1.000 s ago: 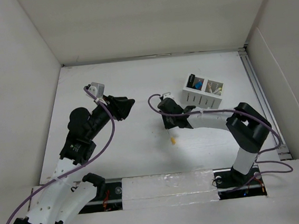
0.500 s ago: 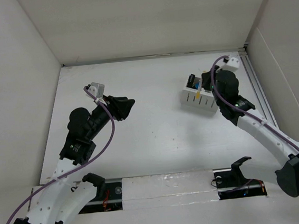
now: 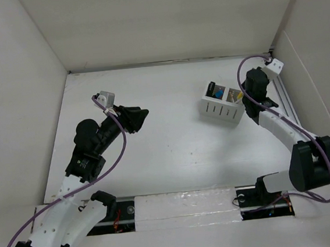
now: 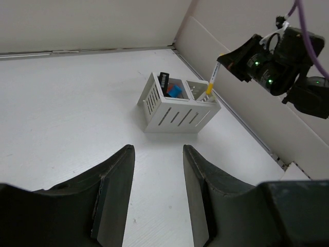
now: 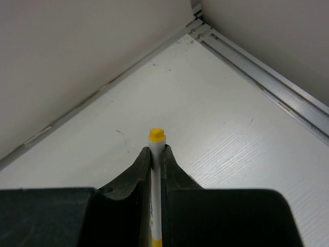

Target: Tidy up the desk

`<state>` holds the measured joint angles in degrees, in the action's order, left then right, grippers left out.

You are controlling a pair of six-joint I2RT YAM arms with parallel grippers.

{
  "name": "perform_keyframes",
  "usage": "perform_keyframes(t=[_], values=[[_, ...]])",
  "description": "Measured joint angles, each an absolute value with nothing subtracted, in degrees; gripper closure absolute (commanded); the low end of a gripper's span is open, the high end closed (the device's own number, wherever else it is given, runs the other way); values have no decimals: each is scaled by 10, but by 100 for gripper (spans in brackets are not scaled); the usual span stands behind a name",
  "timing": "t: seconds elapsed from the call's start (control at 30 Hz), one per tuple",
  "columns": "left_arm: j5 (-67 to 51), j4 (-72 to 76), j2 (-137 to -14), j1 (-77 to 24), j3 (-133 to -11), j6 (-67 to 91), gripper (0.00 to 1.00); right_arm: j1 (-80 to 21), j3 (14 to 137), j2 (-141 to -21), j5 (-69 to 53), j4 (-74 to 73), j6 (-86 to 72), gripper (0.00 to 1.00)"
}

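Note:
My right gripper is still beside the box, so it shifts to the left in the top view next, over the section of the box nearest the bar (image 3: pixel 233 96), then opens.
My right gripper (image 5: pixel 157 152) is shut on a white marker (image 5: pixel 156 159) with yellow ends. The left wrist view shows this marker (image 4: pixel 212 81) tilted, its lower yellow end at the rim of the right compartment of the white slotted organizer box (image 4: pixel 175 112). From above, the right gripper (image 3: pixel 246 95) hangs just right of the box (image 3: pixel 221 109) on the white desk (image 3: pixel 156 153). My left gripper (image 4: pixel 158 150) is open with nothing between its fingers, high over the desk. In the top view it (image 3: pixel 143 114) stands at the left middle.
The box's left compartment holds a black item (image 4: pixel 164 81) and a blue and red one (image 4: pixel 175 90). A metal rail (image 3: pixel 286 103) runs along the desk's right edge, close behind the right arm. White panels wall in the desk on three sides.
The right arm has swung from the desk's middle to the back right, carrying the marker over to the organizer box. The left arm has not moved.

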<state>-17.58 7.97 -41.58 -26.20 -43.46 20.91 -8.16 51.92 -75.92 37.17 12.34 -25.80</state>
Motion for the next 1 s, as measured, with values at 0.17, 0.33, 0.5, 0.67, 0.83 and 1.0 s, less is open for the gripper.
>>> perform_keyframes(t=[0.17, 0.33, 0.5, 0.67, 0.83, 1.0], values=[[-176, 80, -414, -262, -435, 209, 61, -87, 519, -809, 395, 149, -226, 100], [-176, 80, -412, -262, -435, 209, 61, -127, 523, -832, 437, 156, -207, 95], [-176, 80, -411, -262, -435, 209, 61, -166, 523, -847, 474, 154, -209, 66], [-176, 80, -408, -262, -435, 209, 61, -183, 527, -848, 493, 134, -215, 39], [-178, 81, -406, -262, -435, 209, 60, -203, 528, -812, 489, 111, -215, 28], [-187, 83, -406, -262, -435, 209, 59, -252, 532, -735, 470, 98, -208, 28]])
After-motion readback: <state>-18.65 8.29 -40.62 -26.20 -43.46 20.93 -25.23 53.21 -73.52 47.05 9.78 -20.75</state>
